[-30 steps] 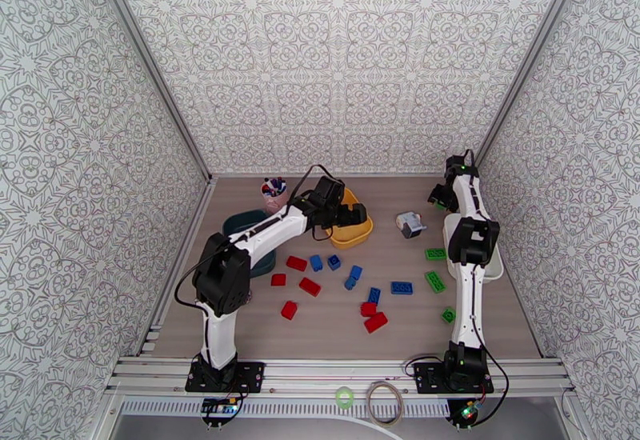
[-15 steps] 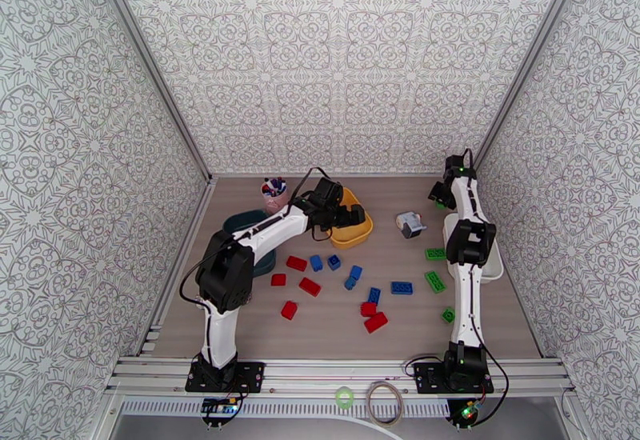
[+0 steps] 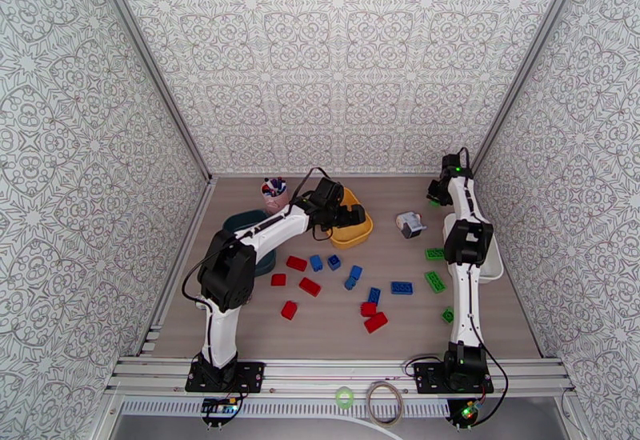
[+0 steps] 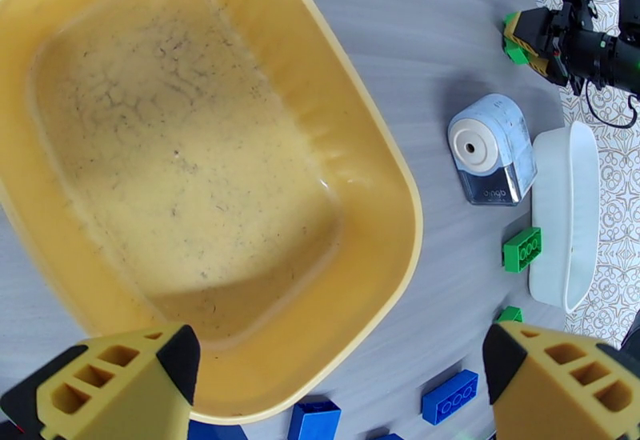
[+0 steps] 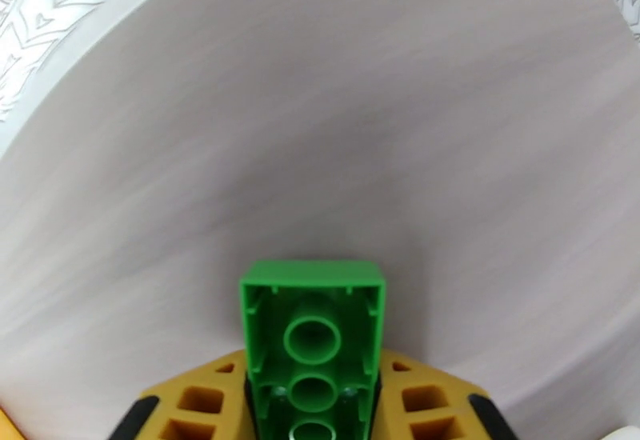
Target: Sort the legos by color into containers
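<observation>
The right gripper moves back over the white container's open inside next and releases the green lego, which hangs over bare table beyond the container's far end.
My right gripper (image 5: pixel 312 406) is shut on a green lego (image 5: pixel 312 338), held with its hollow underside toward the camera, above bare table at the far right (image 3: pixel 436 194). The left wrist view also catches that gripper (image 4: pixel 534 34) with the green lego (image 4: pixel 514 48). Over the empty yellow container (image 4: pixel 400 194) my left gripper (image 4: pixel 336 386) hangs open and holds nothing (image 3: pixel 356 215). Red legos (image 3: pixel 310 286), blue legos (image 3: pixel 402 288) and green legos (image 3: pixel 435 281) lie scattered on the table. The dark teal container (image 3: pixel 244 222) sits at the left and the white container (image 3: pixel 496 262) at the right.
A pink cup of pens (image 3: pixel 273 191) stands at the back left. A small grey-white object (image 3: pixel 410 225) lies between the yellow and white containers. Patterned walls close in the table on three sides.
The right gripper's jaws have closed on the green lego, and that arm has shifted slightly toward the back. The left arm has barely moved.
</observation>
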